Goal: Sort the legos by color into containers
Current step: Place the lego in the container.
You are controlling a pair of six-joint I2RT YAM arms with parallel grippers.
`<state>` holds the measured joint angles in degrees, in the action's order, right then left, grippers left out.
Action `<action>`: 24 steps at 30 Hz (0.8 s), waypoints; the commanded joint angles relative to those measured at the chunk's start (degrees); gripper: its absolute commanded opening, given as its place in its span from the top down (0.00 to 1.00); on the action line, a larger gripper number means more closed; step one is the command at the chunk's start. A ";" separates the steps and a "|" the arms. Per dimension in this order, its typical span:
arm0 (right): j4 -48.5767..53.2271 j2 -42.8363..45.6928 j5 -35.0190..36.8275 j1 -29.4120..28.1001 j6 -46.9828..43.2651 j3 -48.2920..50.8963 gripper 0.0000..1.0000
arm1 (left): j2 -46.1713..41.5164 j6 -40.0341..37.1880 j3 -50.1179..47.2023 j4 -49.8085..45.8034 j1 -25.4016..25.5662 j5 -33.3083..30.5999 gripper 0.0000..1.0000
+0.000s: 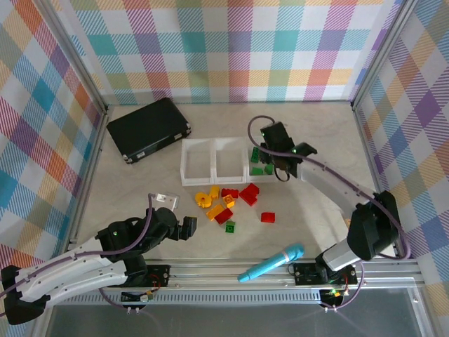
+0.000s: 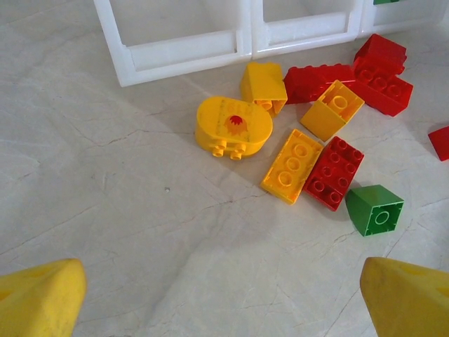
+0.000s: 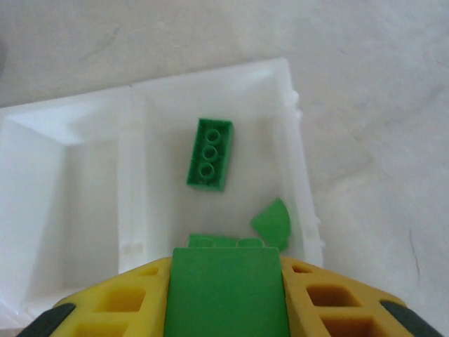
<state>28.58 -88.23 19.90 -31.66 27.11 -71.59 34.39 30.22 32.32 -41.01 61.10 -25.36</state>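
Observation:
I will move my right gripper down into the container next and let go of the green lego (image 3: 228,298) among pieces of its color. The bottom of the container beside the flat green brick is below my right gripper.
My right gripper (image 3: 228,284) is shut on a green lego (image 3: 228,298) and hangs over the rightmost of the three joined clear containers (image 3: 210,76). In that container lie a flat green brick (image 3: 210,154) and a curved green piece (image 3: 272,223). From above, the right gripper (image 1: 278,167) sits at the right container (image 1: 247,144). My left gripper (image 1: 191,228) stands open well above the table, nothing between its fingers (image 2: 38,302). Ahead of it lie loose legos: a rounded yellow one (image 2: 233,126), an orange flat one (image 2: 292,165), a red one (image 2: 334,172) and a green cube (image 2: 374,209).
A black flat case (image 1: 149,128) lies at the back left. A teal microphone toy (image 1: 272,263) lies near the front rail. One red brick (image 1: 268,217) sits apart, right of the pile. The left and middle containers (image 1: 197,160) hold nothing.

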 commanded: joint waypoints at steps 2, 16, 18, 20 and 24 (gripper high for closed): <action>1.23 -7.12 -8.98 1.73 -11.61 -7.34 0.75 | 0.36 0.36 2.91 -2.26 0.25 -1.57 0.00; 6.14 -23.32 -8.92 4.37 -14.84 -18.59 0.59 | 3.00 3.55 4.16 -1.84 0.25 0.45 0.00; 6.71 -23.62 -8.39 4.33 -14.67 -18.58 0.54 | 4.26 3.91 4.05 -1.32 0.27 0.85 0.00; 7.07 -23.41 -7.86 4.33 -14.29 -18.38 0.48 | 5.67 4.32 4.19 -0.82 0.25 1.36 0.00; 8.39 -21.64 -8.75 4.34 -14.07 -18.14 0.33 | 8.75 5.40 4.46 0.97 0.32 3.37 0.00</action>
<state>34.81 -111.48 11.44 -27.68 12.80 -88.29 41.82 34.02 34.87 -41.56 61.10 -23.86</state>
